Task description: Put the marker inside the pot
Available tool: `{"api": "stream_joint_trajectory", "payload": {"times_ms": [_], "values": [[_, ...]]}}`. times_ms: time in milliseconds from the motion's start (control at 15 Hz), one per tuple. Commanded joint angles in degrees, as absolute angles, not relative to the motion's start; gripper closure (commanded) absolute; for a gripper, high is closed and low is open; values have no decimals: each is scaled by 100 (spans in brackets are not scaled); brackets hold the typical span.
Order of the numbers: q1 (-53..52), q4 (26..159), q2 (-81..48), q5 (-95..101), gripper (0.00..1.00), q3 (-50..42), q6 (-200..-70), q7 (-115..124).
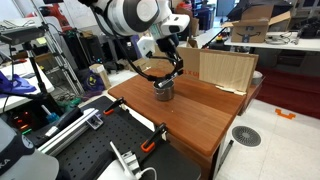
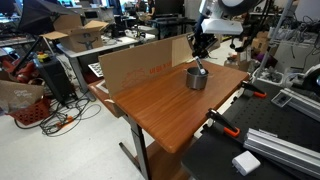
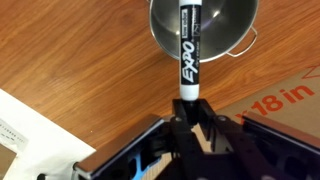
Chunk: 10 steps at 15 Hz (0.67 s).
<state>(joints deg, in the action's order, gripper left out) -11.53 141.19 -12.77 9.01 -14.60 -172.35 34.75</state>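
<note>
The marker's far end is over the pot's opening, so the gripper will next go down slightly toward the pot's rim and then let go of the marker's end with the black cap.
My gripper (image 3: pixel 187 118) is shut on the black cap end of the marker (image 3: pixel 188 50), a black Expo pen with a white band near each end. In the wrist view the marker points out from the jaws and its far end lies over the open mouth of the silvery pot (image 3: pixel 225 30). In both exterior views the gripper (image 1: pixel 172 72) (image 2: pixel 199 62) hangs just above the pot (image 1: pixel 163 88) (image 2: pixel 196 78), which stands on the wooden table (image 1: pixel 190 105) (image 2: pixel 165 105). The marker (image 2: pixel 200 68) shows as a short whitish stick over the pot's rim.
A tan cardboard box (image 1: pixel 225 68) (image 2: pixel 140 62) stands along the table's edge beside the pot; its printed side also shows in the wrist view (image 3: pixel 285 100). Orange clamps (image 1: pixel 155 135) (image 2: pixel 222 122) grip the black board's edge. Cluttered benches and cables surround the table.
</note>
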Motion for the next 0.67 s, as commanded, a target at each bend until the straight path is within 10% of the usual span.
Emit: {"api": "stream_joint_trajectory", "payload": {"times_ms": [0,533,600], "values": [[-1320,14067,-1451,1123,95,-1625,-17392,3618],[-1334,13926,-1729,1056,95,-1571,-17351,3555],[-1323,13901,-1751,1041,56,-1558,-17326,3544]]}}
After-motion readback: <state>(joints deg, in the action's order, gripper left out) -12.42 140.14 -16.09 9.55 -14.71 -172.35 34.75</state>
